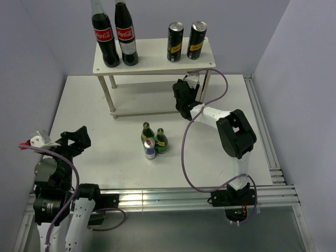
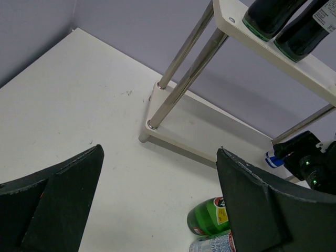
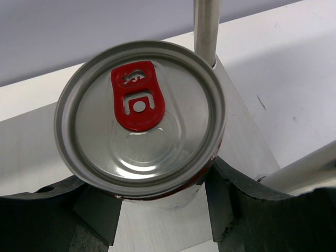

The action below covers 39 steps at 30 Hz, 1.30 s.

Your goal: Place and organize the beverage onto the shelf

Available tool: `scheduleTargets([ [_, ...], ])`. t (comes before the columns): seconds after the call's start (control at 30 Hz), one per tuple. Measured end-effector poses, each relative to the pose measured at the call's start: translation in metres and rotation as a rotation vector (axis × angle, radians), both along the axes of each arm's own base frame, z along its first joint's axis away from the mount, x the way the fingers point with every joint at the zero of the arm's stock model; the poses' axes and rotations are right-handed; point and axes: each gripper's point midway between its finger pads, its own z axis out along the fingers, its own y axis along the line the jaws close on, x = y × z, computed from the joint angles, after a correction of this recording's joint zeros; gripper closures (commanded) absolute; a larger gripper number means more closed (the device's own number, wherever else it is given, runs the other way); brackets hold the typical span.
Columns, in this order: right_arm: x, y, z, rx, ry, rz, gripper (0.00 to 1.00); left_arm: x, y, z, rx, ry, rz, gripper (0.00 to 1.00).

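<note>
I next need to lower my right gripper slightly and release the can upright there beside the front leg, because the lower board [image 3: 31, 152] is bare just below the gripper.
My right gripper [image 1: 185, 97] is shut on a blue-and-silver energy-drink can [image 3: 140, 118] with a red tab. It holds the can upright over the lower board [image 3: 31, 152] of the white shelf [image 1: 152, 65], beside a front leg [image 3: 206, 29]. Two black cans [image 1: 175, 42] with yellow labels stand on the top board. Two green bottles [image 1: 147, 132] and a second energy-drink can [image 1: 150, 149] stand together on the table. My left gripper [image 1: 73, 139] is open and holds nothing, left of that cluster; in its wrist view a green bottle [image 2: 210, 215] shows beside its right finger.
Two large cola bottles [image 1: 105, 37] stand on the left of the shelf's top board. Purple walls close in the white table on three sides. A metal rail [image 1: 262, 136] runs along the table's right edge.
</note>
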Motion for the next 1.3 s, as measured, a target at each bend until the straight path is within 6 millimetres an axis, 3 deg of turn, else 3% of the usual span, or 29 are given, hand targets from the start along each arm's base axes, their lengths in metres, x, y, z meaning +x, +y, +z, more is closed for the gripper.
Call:
scheduleTargets([
  [0.4,0.004,-0.002,-0.022,-0.054,0.074,-0.028,1.00,0.000,0.000,0.000,0.000,-0.002,0.002,0.04],
  [0.43,0.004,-0.002,-0.021,-0.057,0.078,-0.028,0.97,0.000,0.000,0.000,0.000,-0.001,0.002,0.04],
  [0.5,0.004,-0.002,-0.021,-0.061,0.085,-0.028,0.79,0.000,0.000,0.000,0.000,-0.002,0.002,0.04],
  [0.53,0.004,-0.002,-0.022,-0.061,0.087,-0.028,0.54,0.000,0.000,0.000,0.000,-0.001,0.002,0.04],
  [0.63,0.003,-0.002,-0.022,-0.060,0.089,-0.028,0.22,0.000,0.000,0.000,0.000,-0.002,0.002,0.04],
  [0.73,0.004,-0.002,-0.022,-0.057,0.088,-0.027,0.14,0.000,0.000,0.000,0.000,-0.001,0.002,0.04],
  [1.03,0.001,-0.003,-0.025,-0.052,0.096,-0.028,0.08,0.000,0.000,0.000,0.000,-0.002,0.002,0.04],
  [1.3,-0.033,-0.009,-0.020,-0.041,0.109,0.016,0.00,0.000,0.000,0.000,0.000,-0.001,0.002,0.04],
])
